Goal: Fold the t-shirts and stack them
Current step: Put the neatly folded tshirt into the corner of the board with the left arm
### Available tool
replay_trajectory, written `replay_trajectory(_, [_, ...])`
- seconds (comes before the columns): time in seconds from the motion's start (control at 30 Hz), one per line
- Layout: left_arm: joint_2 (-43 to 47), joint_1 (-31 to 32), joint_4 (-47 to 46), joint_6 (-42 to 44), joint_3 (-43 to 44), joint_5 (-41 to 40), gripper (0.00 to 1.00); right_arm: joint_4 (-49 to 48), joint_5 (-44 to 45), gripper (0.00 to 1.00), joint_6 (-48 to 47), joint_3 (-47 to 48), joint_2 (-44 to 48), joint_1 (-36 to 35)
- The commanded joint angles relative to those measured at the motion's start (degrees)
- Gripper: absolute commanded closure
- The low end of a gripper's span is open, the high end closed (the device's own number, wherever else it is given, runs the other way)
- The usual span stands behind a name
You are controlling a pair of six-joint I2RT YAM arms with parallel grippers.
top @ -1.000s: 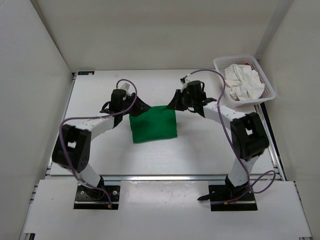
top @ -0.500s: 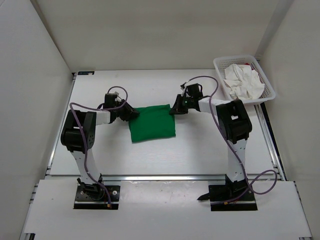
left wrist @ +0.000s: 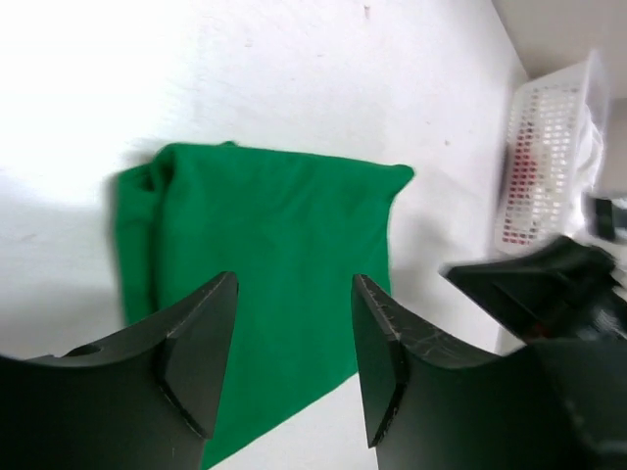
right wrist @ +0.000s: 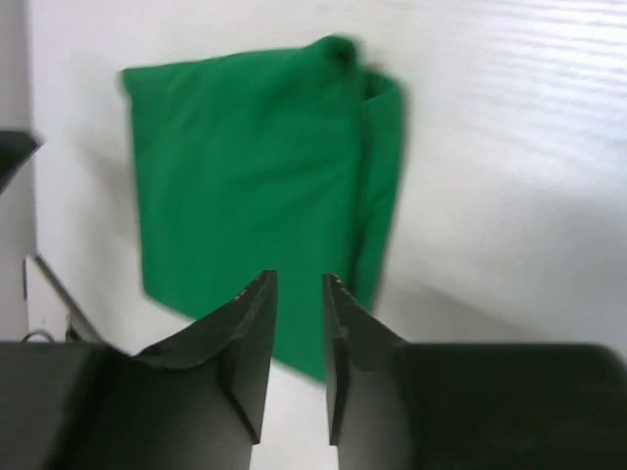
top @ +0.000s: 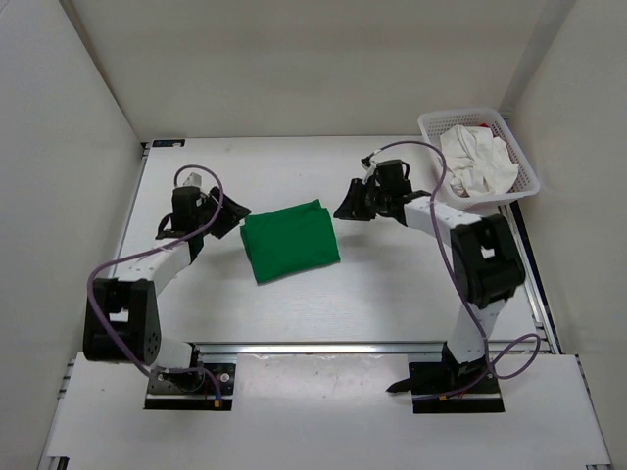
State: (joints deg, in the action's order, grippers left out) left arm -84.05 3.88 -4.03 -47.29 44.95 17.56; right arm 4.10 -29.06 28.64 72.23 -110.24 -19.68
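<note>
The t-shirt's nearest side edge (top: 252,251) (left wrist: 140,274) lies below and back. Next, my left gripper draws its open fingers back and down to pinch that edge's stacked layers.
The bright green t-shirt (top: 290,240) lies folded into a rough square on the table, between the two arms. It also shows in the left wrist view (left wrist: 260,264) and the right wrist view (right wrist: 250,176). My left gripper (top: 227,217) is open and empty, just left of the shirt and off it (left wrist: 294,279). My right gripper (top: 345,208) is empty with its jaws a narrow gap apart, just right of the shirt's far right corner (right wrist: 300,278). The white t-shirt (top: 477,162) lies crumpled in the basket. A bit of red cloth (left wrist: 524,157) shows through the basket mesh.
The white mesh basket (top: 521,162) stands at the back right corner of the table. White walls close in the table on the left, back and right. A metal rail (top: 323,348) runs along the near edge.
Both grippers were at the shirt's far corners and have drawn back from it. The left arm swung out to the left. The shirt has shifted slightly left and lies flat.
</note>
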Motion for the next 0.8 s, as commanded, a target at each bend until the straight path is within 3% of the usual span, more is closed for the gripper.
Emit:
replay_trajectory(0.0, [4.59, 0.34, 8.93, 7.54, -4.07, -8.84, 0.38, -6.44, 0.41, 0.75, 0.97, -6.73, 10.72, -1.32])
replay_trajectory(0.2, [4.16, 3.68, 12.30, 10.64, -8.47, -11.76, 0.32, -16.92, -0.03, 0.73, 6.34, -25.97, 22.60, -3.69])
replay_trajectory(0.47, [-6.72, 7.27, 5.98, 8.27, -6.46, -7.64, 0.38, -21.23, -0.29, 0.74, 7.75, -33.99, 27.44, -5.54])
replay_trajectory(0.53, [-9.37, 8.77, 4.56, 6.87, -5.31, -6.15, 0.46, -21.50, -0.21, 0.75, 7.57, -34.17, 27.53, -5.72])
replay_trajectory(0.63, [-14.72, 11.05, -0.18, 3.70, -1.98, -5.08, 0.82, -21.94, -0.73, 0.76, 7.57, -34.00, 26.39, -5.72])
replay_trajectory(0.73, [-18.07, 12.73, -0.02, 1.86, 4.87, -4.90, 0.99, -22.55, -1.35, 0.76, 7.74, -34.26, 25.17, -5.19])
replay_trajectory(0.77, [-19.47, 12.38, 0.16, 1.41, 8.10, -4.82, 1.00, -22.90, -1.53, 0.75, 8.35, -34.26, 25.16, -4.84])
